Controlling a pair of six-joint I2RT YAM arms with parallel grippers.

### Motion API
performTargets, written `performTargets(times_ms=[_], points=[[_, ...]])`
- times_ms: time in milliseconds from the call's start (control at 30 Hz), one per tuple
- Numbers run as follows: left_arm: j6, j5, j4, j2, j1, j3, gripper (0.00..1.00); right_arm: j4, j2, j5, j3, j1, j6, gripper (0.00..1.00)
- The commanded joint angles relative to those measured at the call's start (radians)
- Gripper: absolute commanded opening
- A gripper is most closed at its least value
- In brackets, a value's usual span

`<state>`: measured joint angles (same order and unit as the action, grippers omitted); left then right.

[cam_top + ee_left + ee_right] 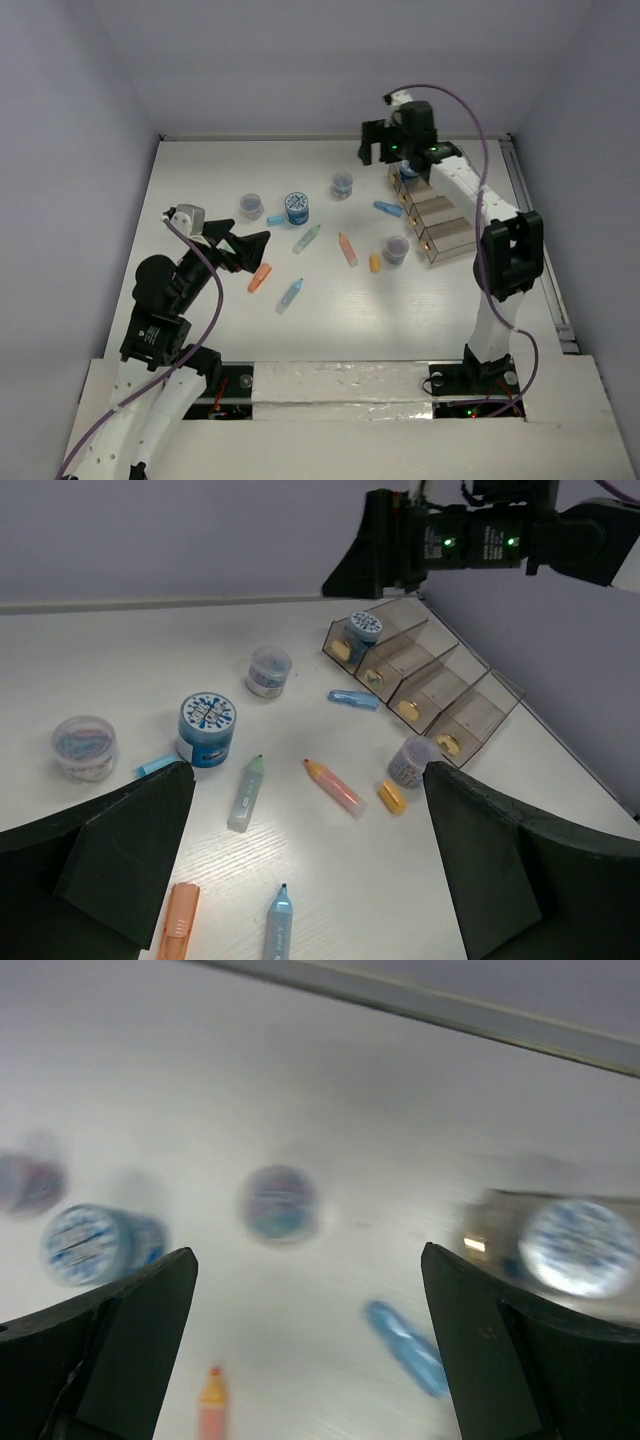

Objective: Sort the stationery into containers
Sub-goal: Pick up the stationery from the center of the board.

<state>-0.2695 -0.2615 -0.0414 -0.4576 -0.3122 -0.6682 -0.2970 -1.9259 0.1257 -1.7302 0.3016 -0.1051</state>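
Observation:
My right gripper's open fingers next go left in the top view and down around the second blue jar below.
The containers (440, 222) stand in a stepped row at the right. A blue jar stands in the far bin (345, 640). My right gripper (378, 152) hovers open and empty just left of that bin, its view blurred. A second blue jar (297, 207) stands mid-table, with three small jars (251, 206) (342, 184) (396, 249) around it. Green (306, 239), orange (348, 249) and light-blue (289, 295) sticks lie scattered. My left gripper (250, 245) is open and empty at the left, above the table near an orange stick (177, 920).
A blue stick (388, 209) lies close to the rack's left side, and a short yellow-orange piece (375, 263) sits by the nearest jar. The three nearer bins (440, 695) show only a yellow disc at each front. White walls close in the table on three sides.

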Motion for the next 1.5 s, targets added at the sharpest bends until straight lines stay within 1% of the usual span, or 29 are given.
performTargets(times_ms=[0,100,233,367,533,667,767,1067,1267,1300,1367,1400,1467], points=[[0.009,-0.001,0.055,0.017,0.005,-0.021,0.99,0.035,-0.007,0.035,-0.006,0.197,0.071,1.00],[0.009,-0.004,0.057,0.023,0.005,-0.019,0.99,-0.011,-0.065,0.008,-0.058,0.281,0.079,1.00],[0.009,-0.007,0.057,0.030,0.005,-0.019,0.99,-0.048,-0.145,-0.012,-0.156,0.343,0.073,1.00],[0.009,-0.015,0.060,0.034,0.005,-0.018,0.99,-0.122,-0.234,-0.051,-0.245,0.386,0.071,1.00],[0.009,-0.018,0.060,0.034,0.005,-0.018,0.99,-0.151,-0.327,-0.095,-0.310,0.396,0.059,1.00],[0.009,-0.019,0.061,0.037,0.005,-0.018,0.99,-0.133,-0.381,-0.083,-0.330,0.396,0.035,1.00],[0.009,-0.021,0.061,0.037,0.005,-0.016,0.99,-0.130,-0.401,-0.057,-0.348,0.406,0.025,0.99],[0.009,-0.025,0.063,0.036,0.005,-0.018,0.99,-0.100,-0.438,-0.061,-0.348,0.406,0.016,0.94],[0.009,-0.027,0.064,0.034,0.005,-0.016,0.99,-0.054,-0.452,-0.058,-0.347,0.406,0.013,0.86],[0.009,-0.030,0.064,0.033,0.005,-0.016,0.99,-0.048,-0.452,-0.060,-0.347,0.406,0.012,0.82],[0.009,-0.030,0.066,0.034,0.005,-0.014,0.99,-0.030,-0.449,-0.058,-0.345,0.406,0.010,0.80],[0.009,-0.031,0.066,0.033,0.005,-0.016,0.99,-0.022,-0.444,-0.058,-0.345,0.406,0.007,0.72],[0.009,-0.031,0.067,0.033,0.005,-0.014,0.99,0.002,-0.438,-0.060,-0.336,0.406,0.004,0.66]])
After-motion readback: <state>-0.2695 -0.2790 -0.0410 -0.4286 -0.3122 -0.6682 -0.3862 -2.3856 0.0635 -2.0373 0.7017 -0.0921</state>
